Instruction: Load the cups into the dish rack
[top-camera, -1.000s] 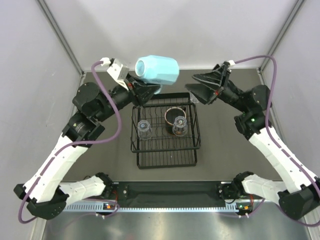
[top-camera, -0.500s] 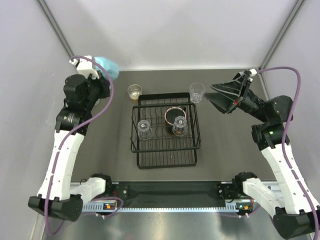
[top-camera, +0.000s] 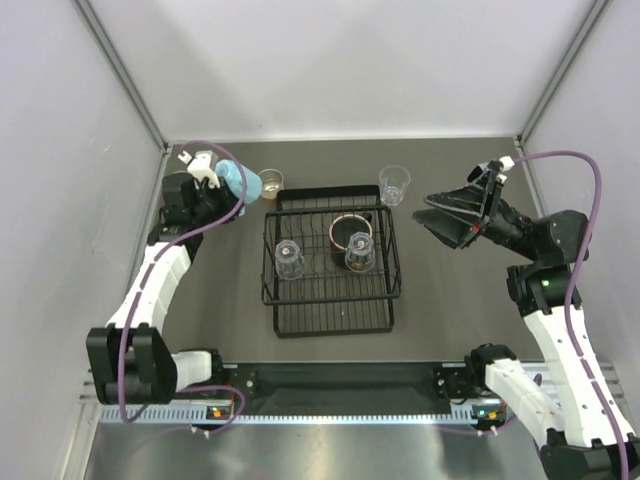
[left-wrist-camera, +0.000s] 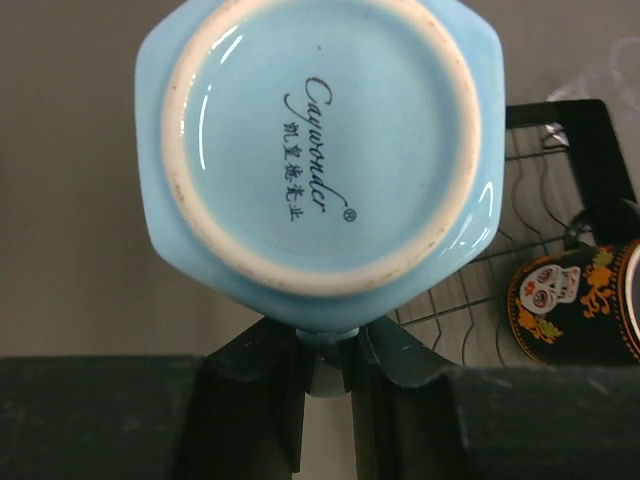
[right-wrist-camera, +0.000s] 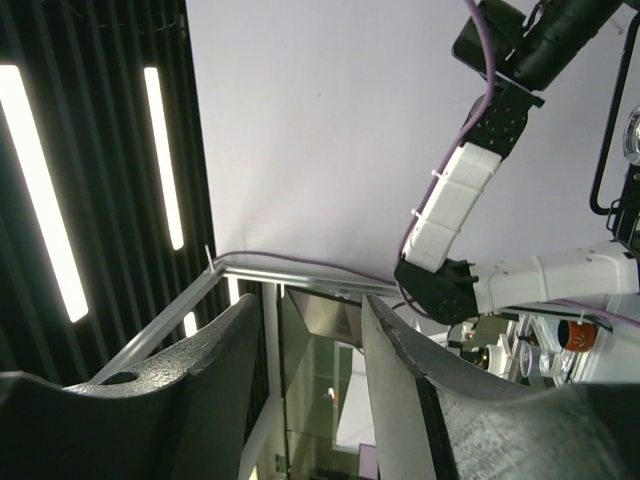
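Observation:
I should next swing my left gripper across and down to release the light blue mug (top-camera: 238, 180), because the gap beside the red-lined cup is below, to its right in the top view.
My left gripper (top-camera: 224, 190) is shut on the handle of the light blue mug (top-camera: 238, 180), off the back left corner of the black wire dish rack (top-camera: 335, 318). In the left wrist view the mug's base (left-wrist-camera: 320, 140) fills the frame, and the fingers (left-wrist-camera: 322, 338) pinch its handle. The rack holds two upturned clear glasses (top-camera: 288, 258) (top-camera: 359, 252) and a red-lined dark cup (top-camera: 350, 230), whose skull-printed side (left-wrist-camera: 580, 305) shows at the right. A tan cup (top-camera: 270, 183) and a clear glass (top-camera: 394, 184) stand behind the rack. My right gripper (top-camera: 436, 212) hangs open and empty to the rack's right.
The right wrist view faces the wall and ceiling lights past its open fingers (right-wrist-camera: 230, 350), with the left arm (right-wrist-camera: 455, 205) at the right. Grey walls close in the table on three sides. The arm bases sit at the near edge.
My left arm has swung the blue mug from over the rack's back edge out to the far left and lower. My right arm has drawn back to the right.

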